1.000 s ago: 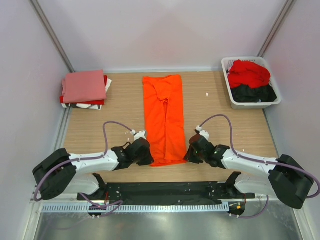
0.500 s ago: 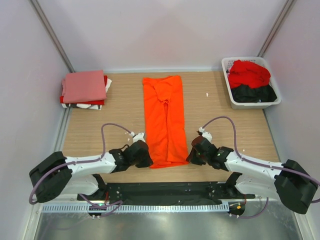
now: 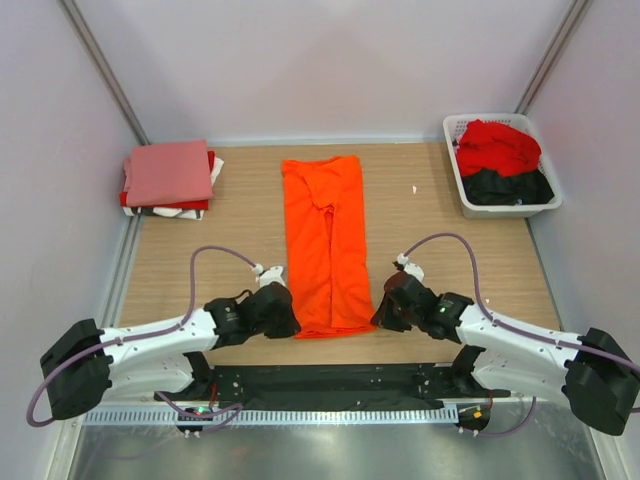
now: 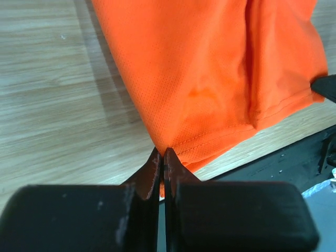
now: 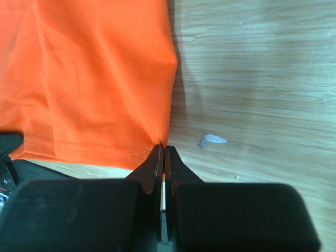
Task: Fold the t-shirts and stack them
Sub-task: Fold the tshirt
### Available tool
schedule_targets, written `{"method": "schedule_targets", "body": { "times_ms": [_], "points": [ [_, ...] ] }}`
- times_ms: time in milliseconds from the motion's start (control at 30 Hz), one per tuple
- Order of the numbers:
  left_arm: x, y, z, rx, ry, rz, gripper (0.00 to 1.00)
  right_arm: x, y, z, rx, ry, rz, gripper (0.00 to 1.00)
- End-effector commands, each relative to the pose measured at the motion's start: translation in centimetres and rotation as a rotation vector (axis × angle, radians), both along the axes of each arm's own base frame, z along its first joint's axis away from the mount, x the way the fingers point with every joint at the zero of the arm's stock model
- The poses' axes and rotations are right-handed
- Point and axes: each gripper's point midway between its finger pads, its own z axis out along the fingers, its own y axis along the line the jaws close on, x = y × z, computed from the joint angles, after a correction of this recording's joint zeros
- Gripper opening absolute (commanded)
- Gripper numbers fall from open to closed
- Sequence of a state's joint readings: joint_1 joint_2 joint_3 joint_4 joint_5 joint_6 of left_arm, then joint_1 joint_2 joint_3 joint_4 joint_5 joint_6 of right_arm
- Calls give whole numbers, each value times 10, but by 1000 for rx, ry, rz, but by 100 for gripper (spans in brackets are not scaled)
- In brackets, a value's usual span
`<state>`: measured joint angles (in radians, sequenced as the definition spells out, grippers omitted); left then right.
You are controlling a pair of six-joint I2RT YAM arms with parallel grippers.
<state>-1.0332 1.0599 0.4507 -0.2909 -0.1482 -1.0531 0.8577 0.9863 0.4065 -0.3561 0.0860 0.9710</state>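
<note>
I should carry the near corner of the hem outward with my right gripper, over the orange t-shirt toward its collar end, and release it there, because the t-shirt still lies long.
The bright orange t-shirt [image 3: 325, 240] lies folded into a long strip down the middle of the table, its hem at the near edge. My left gripper [image 3: 288, 322] is shut on the hem's near left corner [image 4: 167, 148]. My right gripper [image 3: 385, 314] is shut on the hem's near right corner [image 5: 164, 143]. The cloth [image 5: 94, 79] is slightly lifted at both corners. A salmon-pink t-shirt [image 3: 168, 172] tops a folded stack with red and white ones at the back left. Red [image 3: 497, 146] and black [image 3: 505, 186] t-shirts lie crumpled in the basket.
A white slatted plastic basket [image 3: 462, 188] stands at the back right. A small white scrap [image 5: 211, 139] lies on the wood just right of my right gripper. A black base bar [image 3: 330, 380] runs along the table's near edge.
Both grippers have pulled back toward the near edge, drawing the orange shirt's hem with them. The shirt's upper part has shifted slightly left.
</note>
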Motion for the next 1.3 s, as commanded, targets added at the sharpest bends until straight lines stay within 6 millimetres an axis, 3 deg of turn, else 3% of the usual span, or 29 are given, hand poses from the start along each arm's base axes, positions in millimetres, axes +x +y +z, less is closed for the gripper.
{"method": "schedule_targets", "body": {
  "times_ms": [0, 167, 333, 500, 733, 767, 833, 867, 900, 967, 1033, 1067, 1267],
  "points": [
    [15, 3, 23, 50, -59, 34, 0, 19, 9, 38, 0, -81, -8, 1],
    [39, -3, 59, 135, -126, 35, 0, 46, 10, 73, -79, -163, -28, 1],
    [64, -5, 76, 205, -147, 36, 0, 71, 16, 84, -183, -195, -16, 1],
    [104, 4, 98, 212, -176, 74, 0, 112, 18, 111, -241, -265, -32, 1],
    [156, 17, 108, 230, -174, 97, 0, 180, 18, 138, -261, -316, -48, 1],
    [162, 19, 102, 254, -162, 91, 0, 190, 14, 138, -268, -315, -53, 1],
    [179, 21, 108, 238, -165, 111, 0, 202, 17, 128, -285, -290, -40, 1],
    [185, 20, 108, 238, -163, 110, 0, 211, 20, 135, -280, -302, -42, 1],
    [194, 26, 100, 257, -143, 116, 0, 218, 19, 125, -301, -280, -34, 1],
    [210, 26, 100, 250, -140, 121, 0, 229, 23, 128, -295, -286, -32, 1],
    [224, 26, 85, 261, -103, 112, 0, 239, 27, 119, -301, -269, -23, 1],
    [227, 26, 90, 252, -111, 113, 0, 243, 26, 116, -306, -260, -23, 1],
    [253, 26, 65, 243, -39, 91, 0, 268, 26, 97, -318, -223, -26, 1]
  ]
}}
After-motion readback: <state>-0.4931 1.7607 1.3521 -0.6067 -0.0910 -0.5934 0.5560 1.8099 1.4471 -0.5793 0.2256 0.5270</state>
